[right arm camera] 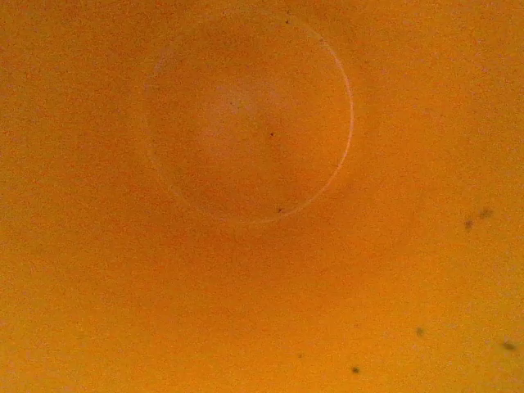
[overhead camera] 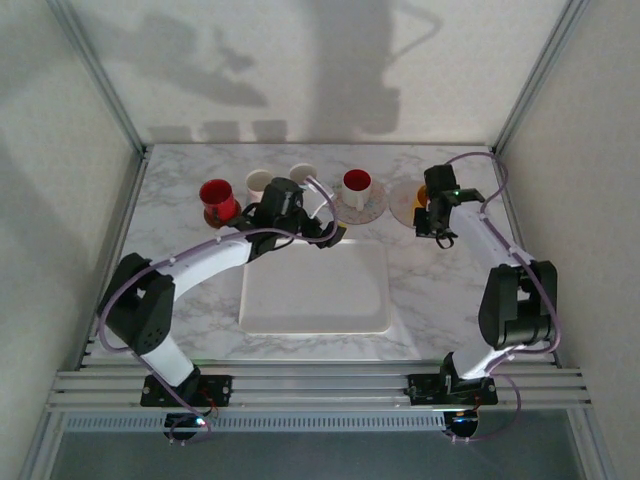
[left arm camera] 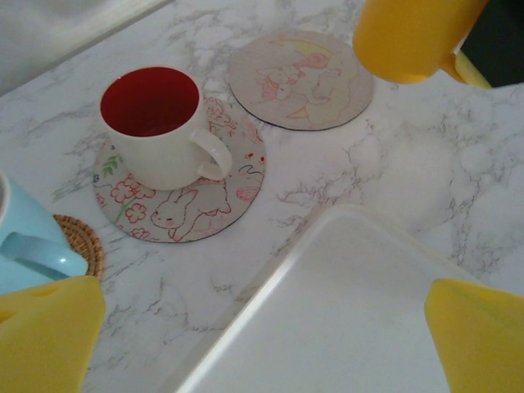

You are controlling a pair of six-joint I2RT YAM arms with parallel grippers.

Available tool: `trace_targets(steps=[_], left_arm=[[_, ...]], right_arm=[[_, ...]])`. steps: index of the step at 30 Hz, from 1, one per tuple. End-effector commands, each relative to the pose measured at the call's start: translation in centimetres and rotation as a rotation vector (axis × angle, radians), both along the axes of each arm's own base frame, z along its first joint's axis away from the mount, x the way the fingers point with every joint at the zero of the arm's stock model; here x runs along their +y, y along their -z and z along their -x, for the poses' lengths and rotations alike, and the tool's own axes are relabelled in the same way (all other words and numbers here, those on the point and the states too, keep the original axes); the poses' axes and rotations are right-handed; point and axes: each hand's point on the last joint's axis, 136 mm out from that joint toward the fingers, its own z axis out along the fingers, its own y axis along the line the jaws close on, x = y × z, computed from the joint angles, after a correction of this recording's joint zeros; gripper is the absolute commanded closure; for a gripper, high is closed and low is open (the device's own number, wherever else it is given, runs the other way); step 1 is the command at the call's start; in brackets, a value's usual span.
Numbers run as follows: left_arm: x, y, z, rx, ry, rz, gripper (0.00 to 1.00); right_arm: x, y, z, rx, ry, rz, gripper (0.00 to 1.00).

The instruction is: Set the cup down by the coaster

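Note:
My right gripper moves outward and down onto the empty round coaster point(overhead camera: 404, 204) next and releases the cup there, since it still hangs at the coaster's edge.
The yellow-orange cup point(left arm camera: 405, 37) hangs just above the table, over an empty round coaster point(left arm camera: 299, 78) printed with pink figures. My right gripper point(overhead camera: 434, 218) is over that coaster point(overhead camera: 404, 204), shut on the cup. In the right wrist view I look straight into the cup's orange inside point(right arm camera: 246, 123), and the fingers are hidden. My left gripper point(left arm camera: 270, 327) is open with nothing between its yellow fingers point(left arm camera: 49, 327), above the far edge of the white tray point(left arm camera: 352, 311).
A white cup with a red inside point(left arm camera: 160, 131) stands on a flowered coaster point(left arm camera: 205, 205) left of the empty one. A light blue cup point(left arm camera: 24, 246) sits on a wicker coaster point(left arm camera: 82, 241). A red cup point(overhead camera: 216, 195) and a white cup point(overhead camera: 260, 183) stand at the back left.

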Motion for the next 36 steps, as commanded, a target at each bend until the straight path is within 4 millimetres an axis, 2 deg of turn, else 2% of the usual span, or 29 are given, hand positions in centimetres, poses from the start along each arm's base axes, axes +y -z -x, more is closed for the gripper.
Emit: trace_targets(steps=[1, 11, 22, 29, 36], left_arm=[[-1.6, -1.0, -0.5, -0.038, 0.046, 0.026, 0.0], [-2.8, 0.1, -1.1, -0.027, 0.061, 0.032, 0.0], [-2.7, 0.7, -1.0, -0.021, 0.057, 0.03, 0.0], [-2.6, 0.9, -0.9, -0.016, 0.056, 0.022, 0.0], [-2.4, 0.8, -0.7, -0.016, 0.054, 0.012, 0.0]], right_arm=[[0.2, -2.3, -3.9, -0.122, 0.011, -0.043, 1.0], [-0.7, 0.6, -8.2, -0.093, 0.049, -0.048, 1.0], [-0.5, 3.1, -11.0, -0.058, 0.051, -0.043, 1.0], [-0.7, 4.5, -11.9, -0.027, 0.051, -0.023, 1.0], [-0.5, 5.6, -11.5, 0.021, 0.049, -0.035, 1.0]])
